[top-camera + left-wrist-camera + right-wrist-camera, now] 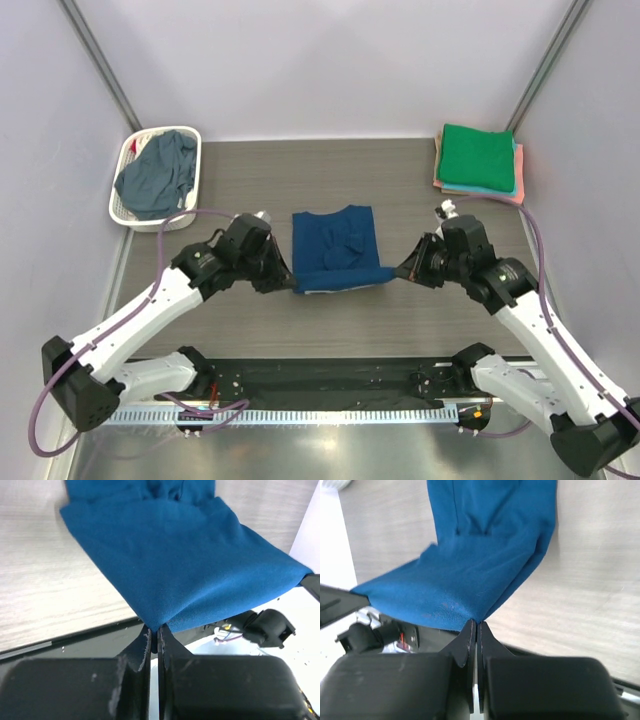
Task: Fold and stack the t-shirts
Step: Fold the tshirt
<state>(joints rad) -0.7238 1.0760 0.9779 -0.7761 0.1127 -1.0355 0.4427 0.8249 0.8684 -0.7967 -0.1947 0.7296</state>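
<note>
The shirt has its far edge outward and below the gripper, so the robot's right gripper needs to move outward over the shirt and down next, to release the lifted corner there.
A dark blue t-shirt lies in the middle of the table, its near edge lifted off the wood. My left gripper is shut on the shirt's near left corner. My right gripper is shut on its near right corner. The cloth stretches taut between the two grippers and drapes away onto the table. A slate grey-blue shirt sits crumpled in the basket. Folded shirts, green on top with teal and coral edges under it, are stacked at the far right.
The white slotted basket stands at the far left of the table. The folded stack sits at the far right corner. A black strip runs along the near edge between the arm bases.
</note>
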